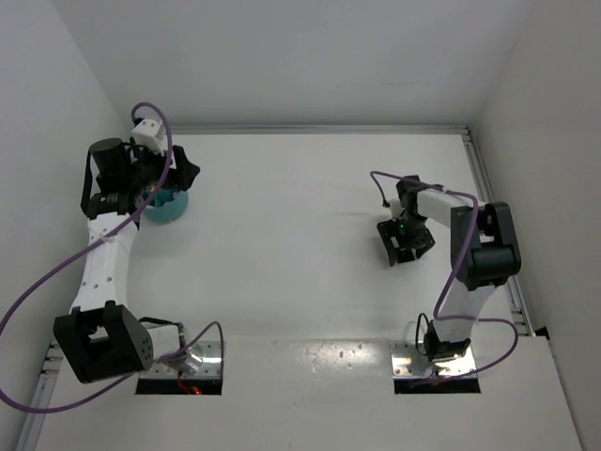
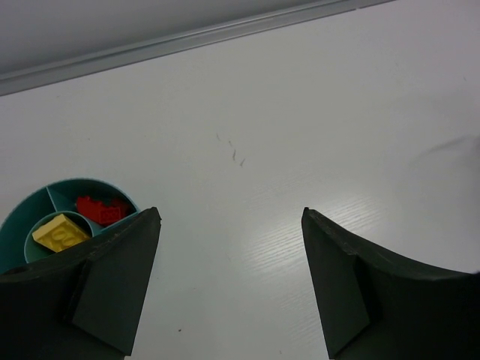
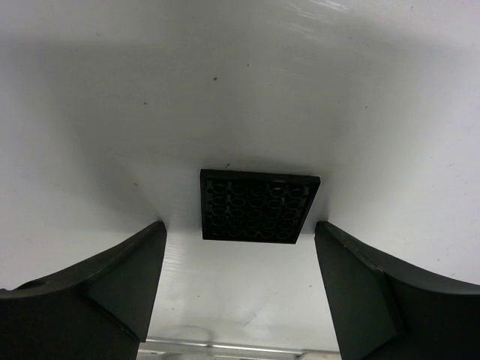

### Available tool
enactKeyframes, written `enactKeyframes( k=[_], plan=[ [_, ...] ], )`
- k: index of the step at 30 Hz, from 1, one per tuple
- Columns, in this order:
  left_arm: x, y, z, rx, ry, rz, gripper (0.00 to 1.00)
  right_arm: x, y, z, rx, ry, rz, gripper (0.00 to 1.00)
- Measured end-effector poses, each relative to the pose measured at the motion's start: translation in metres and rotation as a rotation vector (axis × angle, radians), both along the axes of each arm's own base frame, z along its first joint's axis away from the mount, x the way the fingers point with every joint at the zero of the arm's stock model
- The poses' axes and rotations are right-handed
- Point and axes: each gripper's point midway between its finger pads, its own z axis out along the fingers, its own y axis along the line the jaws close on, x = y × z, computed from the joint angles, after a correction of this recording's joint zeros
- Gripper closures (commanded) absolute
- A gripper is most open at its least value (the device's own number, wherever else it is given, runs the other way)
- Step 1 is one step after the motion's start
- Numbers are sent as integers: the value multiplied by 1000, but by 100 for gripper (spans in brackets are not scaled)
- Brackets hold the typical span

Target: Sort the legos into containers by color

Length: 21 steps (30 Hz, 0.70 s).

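Note:
My right gripper stays low next and brings its fingers together onto the plate's side edges, as the black lego plate already sits between them.
The teal bowl lies at the lower left of the left wrist view, split into compartments. One compartment holds a yellow lego, and a red lego lies in the one beside it. My left gripper is open over bare table just right of the bowl, with nothing between its fingers. From above, the bowl shows partly under the left gripper. A flat black lego plate lies between the open right gripper's fingertips, apart from both fingers. The right gripper hangs at mid right.
A metal rail runs along the table's back edge and also shows as the rail in the left wrist view. Another rail lines the right side. White walls enclose the table on three sides. Purple cables loop from both arms.

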Motion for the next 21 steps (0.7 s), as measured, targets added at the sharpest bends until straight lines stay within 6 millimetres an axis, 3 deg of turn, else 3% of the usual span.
enactKeyframes(
  k=[11,18,21],
  plan=[
    [2,0,3,4,-15,0,18,4,-3,0,-1,45,-57,29],
    [2,1,3,4,-16,1,18,6,-7,-1,5,34,-81,52],
    [2,1,3,5,-21,1,18,7,-8,0,9,27,-80,66]
  ],
)
